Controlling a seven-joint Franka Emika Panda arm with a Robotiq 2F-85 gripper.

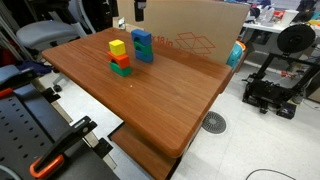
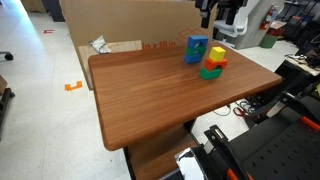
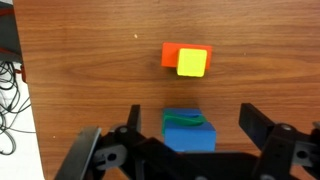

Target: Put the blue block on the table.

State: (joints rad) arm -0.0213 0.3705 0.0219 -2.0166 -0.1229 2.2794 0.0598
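Next, my gripper comes down to the top blue block (image 3: 188, 130), one finger along each side of the block.
The blue block (image 3: 188, 130) tops a stack with a green block and another blue one under it, at the far side of the table (image 1: 150, 100); it shows in both exterior views (image 1: 142, 37) (image 2: 196, 44). In the wrist view my gripper (image 3: 192, 122) is open, high above the stack, with one finger on each side of the blue block and not touching it. In the exterior views only its dark lower end shows at the top edge (image 1: 140, 6) (image 2: 207, 10). The table also shows in an exterior view (image 2: 160, 100).
Beside it stands a second stack: a yellow block (image 3: 192, 63) (image 1: 117, 47) (image 2: 215, 55) on a red block on a green one. A tan cardboard box (image 1: 195, 35) (image 2: 120, 25) stands behind the table. A 3D printer (image 1: 285, 70) stands on the floor.
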